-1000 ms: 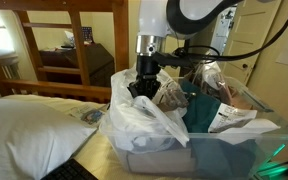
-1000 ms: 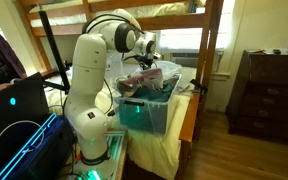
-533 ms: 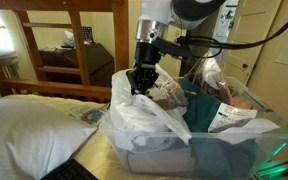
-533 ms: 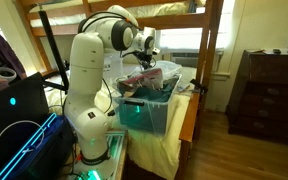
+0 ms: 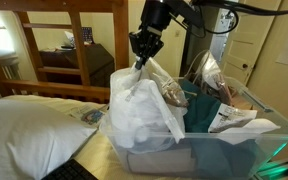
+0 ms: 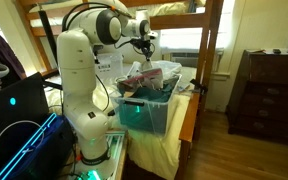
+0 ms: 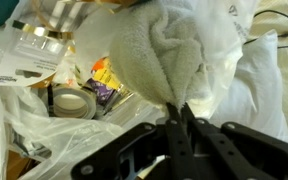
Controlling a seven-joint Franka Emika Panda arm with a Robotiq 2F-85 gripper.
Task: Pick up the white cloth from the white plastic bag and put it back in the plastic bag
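The robot's gripper should next lift the white cloth (image 5: 144, 95) higher out of the white plastic bag and keep hold of the cloth's top, because the cloth's lower part is still in the bag below the gripper.
My gripper (image 5: 142, 58) is shut on the top of the white cloth (image 5: 144, 95), which hangs from it in soft folds with its lower part still in the white plastic bag (image 5: 134, 132). The bag sits crinkled at the near end of the clear bin. In the wrist view the jaws (image 7: 182, 112) pinch the terry-like cloth (image 7: 154, 45), with the glossy bag (image 7: 54, 135) spread below. In an exterior view the gripper (image 6: 142, 38) is raised above the bin and the cloth (image 6: 141, 62) dangles under it.
The clear plastic bin (image 5: 229, 150) holds a clear wrapper with printed paper (image 5: 234, 118), a tape roll (image 7: 72, 100) and other items. A big white pillow (image 5: 34, 125) lies beside it. A wooden bunk frame (image 5: 79, 40) stands behind.
My gripper has risen well above the bin, pulling the white cloth partly up out of the bag so it now hangs stretched below the jaws.
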